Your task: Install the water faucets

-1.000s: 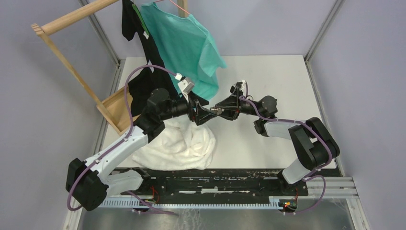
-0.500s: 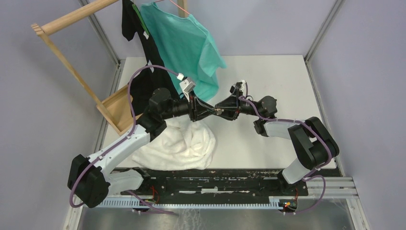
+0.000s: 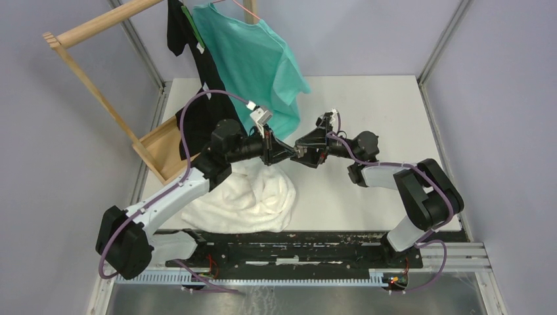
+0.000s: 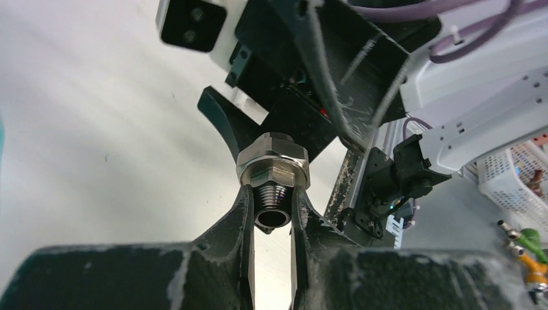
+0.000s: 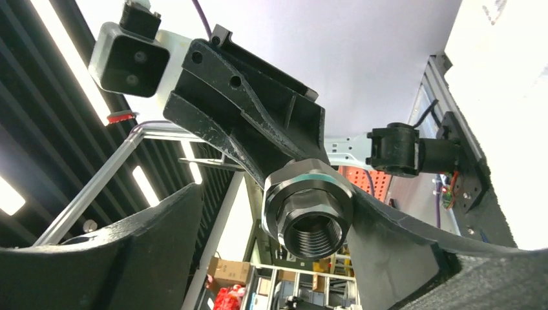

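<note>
The robot's left gripper will point its fingers down and lower to let go of the fitting, collar first, on the bare tabletop (image 3: 298, 167) beside the towel, because that spot is clear.
Of the water faucets, I see a silver threaded fitting (image 4: 273, 165) with a hexagonal collar, held in mid-air above the table. My left gripper (image 4: 271, 200) is shut on its threaded end, one finger on each side. In the right wrist view the fitting (image 5: 310, 206) shows its hollow threaded mouth between the fingers of my right gripper (image 5: 291, 210), which stands open with a wide gap on the left side. From above, the left gripper (image 3: 288, 152) and the right gripper (image 3: 302, 149) meet tip to tip over the table's middle.
A crumpled white towel (image 3: 243, 197) lies under the left arm. A teal shirt (image 3: 256, 59) and a black garment (image 3: 197, 118) hang from a wooden rack (image 3: 98, 92) at the back left, just behind the grippers. The white table (image 3: 387, 105) ends at metal frame rails.
My left gripper has moved in slightly to the right and shut on the fitting's threaded end. My right gripper's jaws have opened off the fitting.
</note>
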`<state>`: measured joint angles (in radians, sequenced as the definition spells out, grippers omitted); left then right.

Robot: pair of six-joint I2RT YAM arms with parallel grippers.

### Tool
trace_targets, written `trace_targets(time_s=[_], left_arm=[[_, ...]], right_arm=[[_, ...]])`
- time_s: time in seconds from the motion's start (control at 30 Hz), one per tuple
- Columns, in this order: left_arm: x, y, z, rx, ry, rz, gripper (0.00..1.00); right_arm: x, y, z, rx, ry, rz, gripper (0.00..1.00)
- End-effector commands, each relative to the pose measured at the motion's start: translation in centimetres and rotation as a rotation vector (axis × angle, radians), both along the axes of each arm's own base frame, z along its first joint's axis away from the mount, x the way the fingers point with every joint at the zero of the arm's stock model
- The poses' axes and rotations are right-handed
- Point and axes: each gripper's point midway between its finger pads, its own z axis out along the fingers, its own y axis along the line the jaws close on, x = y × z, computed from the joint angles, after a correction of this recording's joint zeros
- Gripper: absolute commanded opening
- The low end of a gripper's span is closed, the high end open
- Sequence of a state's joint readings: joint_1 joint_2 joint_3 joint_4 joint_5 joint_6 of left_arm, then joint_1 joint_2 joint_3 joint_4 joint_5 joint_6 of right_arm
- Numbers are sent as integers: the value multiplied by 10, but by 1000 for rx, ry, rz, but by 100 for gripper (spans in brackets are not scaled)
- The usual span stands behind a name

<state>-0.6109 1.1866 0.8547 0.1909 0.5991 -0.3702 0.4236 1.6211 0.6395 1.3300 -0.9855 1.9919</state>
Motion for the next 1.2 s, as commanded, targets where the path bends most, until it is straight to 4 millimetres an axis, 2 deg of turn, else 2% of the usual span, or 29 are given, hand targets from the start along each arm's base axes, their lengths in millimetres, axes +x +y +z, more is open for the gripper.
trace_targets(time_s=[0.0,0.13,0.17,0.23,0.27,0.3,0.43,0.53,0.6,0.67,0.8,0.83,0.87,0.9,0.97,1.17], left_arm=[[19,0,-3,35,55,88,3],[28,4,-18,103,116,140,3],[29,6,-20,121,126,151,3],[35,10,-28,162,155,190,3],[39,12,-30,179,166,213,3],[41,13,-34,194,181,225,3],[50,6,-42,222,252,245,3],[54,-8,-53,235,351,235,3],[58,-18,-67,293,424,255,3],[61,-23,-95,424,485,320,3],[70,-35,-126,574,561,400,3],[71,-37,-133,619,567,421,3],[79,-40,-132,646,550,457,3],[77,-39,-144,700,565,463,3],[82,-40,-152,754,566,467,3],[91,-37,-171,902,515,399,3]], right_arm=[[5,-1,-4,-16,-100,-43,85],[14,-10,-48,-180,-48,-95,89],[14,-16,-64,-254,-33,-108,89],[12,-35,-97,-457,-11,-144,91],[8,-52,-115,-616,-25,-168,91],[9,-71,-126,-788,-59,-204,93],[8,-157,-130,-1333,-199,-328,94],[8,-218,-124,-1645,-182,-458,94],[5,-257,-118,-1833,-147,-552,94],[1,-289,-113,-1999,-114,-631,94],[1,-294,-113,-1997,-79,-709,94],[2,-292,-116,-1978,-73,-729,94],[2,-291,-121,-1960,-64,-748,94],[3,-291,-123,-1951,-60,-766,94],[2,-291,-131,-1949,-35,-778,94],[11,-273,-150,-1940,-59,-609,92]])
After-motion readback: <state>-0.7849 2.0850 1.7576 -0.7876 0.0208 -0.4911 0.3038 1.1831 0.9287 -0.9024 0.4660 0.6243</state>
